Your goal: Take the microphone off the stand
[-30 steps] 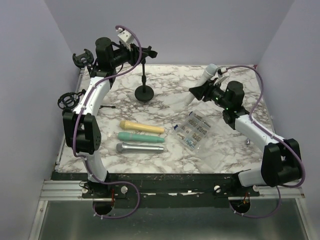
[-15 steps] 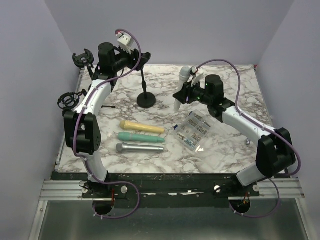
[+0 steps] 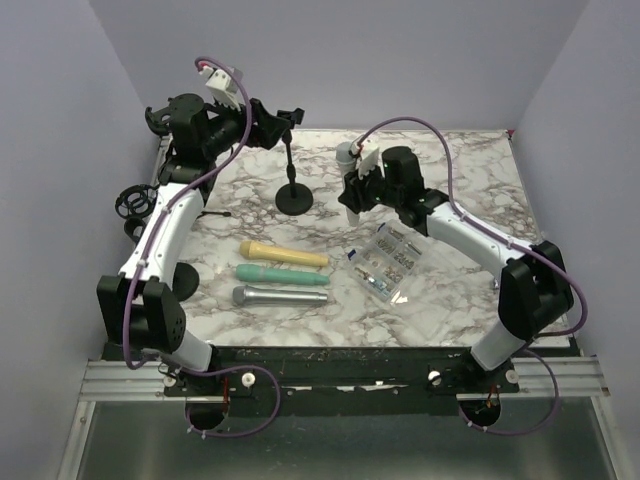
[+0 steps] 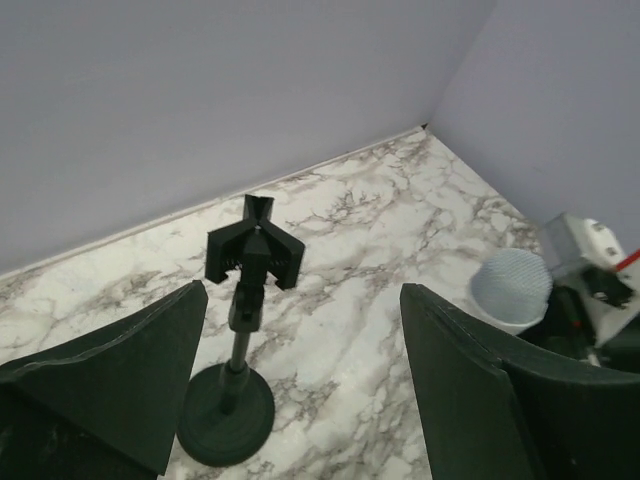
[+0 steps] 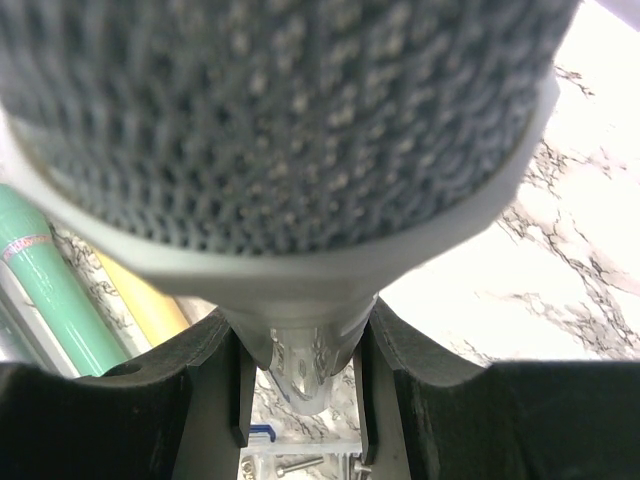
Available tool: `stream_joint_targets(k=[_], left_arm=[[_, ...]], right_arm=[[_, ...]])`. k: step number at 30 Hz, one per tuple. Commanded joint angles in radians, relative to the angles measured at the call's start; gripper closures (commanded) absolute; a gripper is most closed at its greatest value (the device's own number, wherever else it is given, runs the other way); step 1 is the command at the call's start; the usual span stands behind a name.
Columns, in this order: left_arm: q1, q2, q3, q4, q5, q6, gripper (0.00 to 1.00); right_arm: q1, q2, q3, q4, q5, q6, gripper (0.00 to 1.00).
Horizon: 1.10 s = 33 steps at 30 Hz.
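The bare marble between the stand and the yellow microphone lies below the robot's right gripper, to its left in the top view, so the gripper should move down there next and release.
The black stand (image 3: 293, 172) rises from its round base at the back of the marble table, and its clip (image 4: 254, 250) is bare. My left gripper (image 3: 268, 118) hovers open just left of the clip; in the left wrist view its fingers (image 4: 120, 380) stand wide on both sides of the stand (image 4: 238, 345) without touching it. My right gripper (image 3: 357, 190) is shut on the white microphone (image 3: 346, 153) and holds it upright to the right of the stand. That microphone's mesh head (image 5: 280, 120) fills the right wrist view, with the handle clamped between the jaws of the right gripper (image 5: 300, 370).
A yellow microphone (image 3: 283, 255), a green one (image 3: 281, 272) and a silver one (image 3: 280, 296) lie side by side at front left. A clear box of screws (image 3: 390, 262) sits front right of centre. Black mounts (image 3: 132, 200) stand at the table's left edge.
My left gripper has opened and drawn back from the stand's clip. The right arm has swung left with the microphone, turning it upright beside the stand.
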Motion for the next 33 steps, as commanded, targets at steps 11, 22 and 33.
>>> stream_joint_targets(k=[11,22,33], left_arm=[[0.008,-0.533,-0.408,-0.094,-0.129,-0.047,0.19],[0.006,-0.740,-0.587,-0.036,-0.345,0.110,0.19],[0.007,-0.765,-0.612,-0.015,-0.363,0.118,0.19]], right_arm=[[0.239,0.252,0.311,-0.310,0.351,-0.336,0.93],[0.354,0.540,0.558,-0.488,0.518,-0.465,0.95],[0.362,0.713,0.707,-0.512,0.527,-0.499,0.91]])
